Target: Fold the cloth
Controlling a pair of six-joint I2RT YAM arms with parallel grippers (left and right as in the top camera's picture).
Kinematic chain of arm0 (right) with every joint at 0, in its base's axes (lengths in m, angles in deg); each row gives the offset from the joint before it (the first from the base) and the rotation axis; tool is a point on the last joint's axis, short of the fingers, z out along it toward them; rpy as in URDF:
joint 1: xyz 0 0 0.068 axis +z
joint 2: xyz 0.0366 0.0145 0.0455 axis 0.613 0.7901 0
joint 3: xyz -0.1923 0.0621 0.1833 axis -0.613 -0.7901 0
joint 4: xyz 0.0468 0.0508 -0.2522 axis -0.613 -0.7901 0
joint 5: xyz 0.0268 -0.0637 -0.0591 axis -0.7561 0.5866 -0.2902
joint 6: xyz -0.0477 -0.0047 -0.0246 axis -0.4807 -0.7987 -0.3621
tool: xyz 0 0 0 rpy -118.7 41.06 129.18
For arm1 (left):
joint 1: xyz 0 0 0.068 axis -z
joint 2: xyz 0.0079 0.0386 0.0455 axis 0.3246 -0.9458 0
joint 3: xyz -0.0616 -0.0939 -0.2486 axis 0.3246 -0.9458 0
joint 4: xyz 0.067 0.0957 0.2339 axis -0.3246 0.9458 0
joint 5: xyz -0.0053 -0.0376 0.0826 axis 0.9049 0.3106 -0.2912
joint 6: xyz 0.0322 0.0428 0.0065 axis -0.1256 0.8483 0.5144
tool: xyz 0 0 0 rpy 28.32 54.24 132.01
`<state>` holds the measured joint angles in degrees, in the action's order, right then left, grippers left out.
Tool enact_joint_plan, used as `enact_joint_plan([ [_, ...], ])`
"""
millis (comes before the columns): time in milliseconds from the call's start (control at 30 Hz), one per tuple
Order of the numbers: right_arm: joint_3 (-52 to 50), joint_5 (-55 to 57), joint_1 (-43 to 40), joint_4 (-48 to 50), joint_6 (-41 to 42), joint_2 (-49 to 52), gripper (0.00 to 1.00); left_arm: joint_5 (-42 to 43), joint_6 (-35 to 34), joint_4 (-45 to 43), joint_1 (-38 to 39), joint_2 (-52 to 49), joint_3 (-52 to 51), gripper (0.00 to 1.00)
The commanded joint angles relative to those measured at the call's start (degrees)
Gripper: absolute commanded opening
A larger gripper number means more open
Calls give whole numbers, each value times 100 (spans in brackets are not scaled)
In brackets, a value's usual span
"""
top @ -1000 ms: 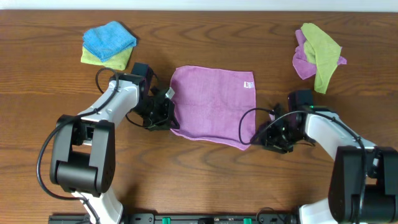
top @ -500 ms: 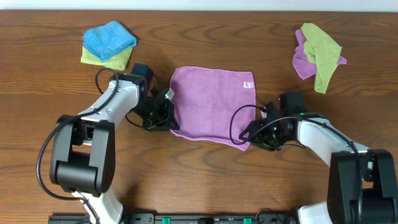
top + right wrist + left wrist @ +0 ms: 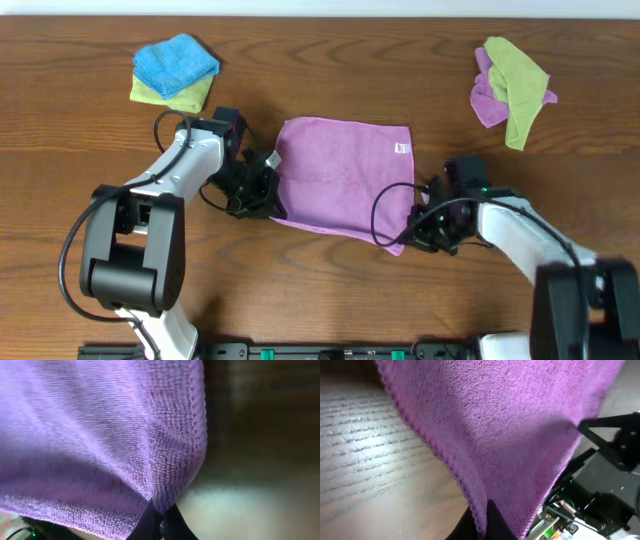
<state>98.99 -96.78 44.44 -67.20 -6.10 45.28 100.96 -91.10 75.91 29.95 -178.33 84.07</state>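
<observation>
My right gripper should next carry the pinched near corner outward over the cloth to the white tag (image 3: 402, 149) and release it, as the cloth's far part is still spread.
The purple cloth (image 3: 340, 175) lies spread in the middle of the wooden table, its white tag (image 3: 402, 149) near the far right edge. My left gripper (image 3: 268, 200) is shut on the cloth's near left corner. My right gripper (image 3: 408, 236) is shut on its near right corner. In the left wrist view the cloth (image 3: 510, 430) rises from the pinched edge between the dark fingers (image 3: 495, 522). In the right wrist view the cloth (image 3: 100, 435) covers the left part of the frame, its corner bunched between the closed fingers (image 3: 172, 522).
A bright blue cloth on a lime-green one (image 3: 175, 70) sits at the far left. A lime-green cloth over a purple one (image 3: 512, 85) lies crumpled at the far right. Bare wood surrounds the spread cloth.
My right gripper moved left onto the cloth's near right corner and shut on it. The cloth's near edge has lifted a little and its far edge shifted slightly. The left gripper kept its grip.
</observation>
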Motion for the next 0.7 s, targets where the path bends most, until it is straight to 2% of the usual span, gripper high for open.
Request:
enact_joint_plan([
  [0,-22,162,57,-247,-151,-577,1,2,232,175,2,284,57,6],
  [133,-22,166,57,-507,-127,-1147,1,2,153,391,2,608,57,6],
  [200,-22,205,57,-448,-74,-1353,1,0,-114,238,0,793,57,6],
  [467,-22,737,57,662,177,-1488,1,-490,-1537,-1598,7,986,57,6],
  [667,-22,1300,57,1392,238,-1408,1,-997,-2070,-2697,9,737,57,6],
])
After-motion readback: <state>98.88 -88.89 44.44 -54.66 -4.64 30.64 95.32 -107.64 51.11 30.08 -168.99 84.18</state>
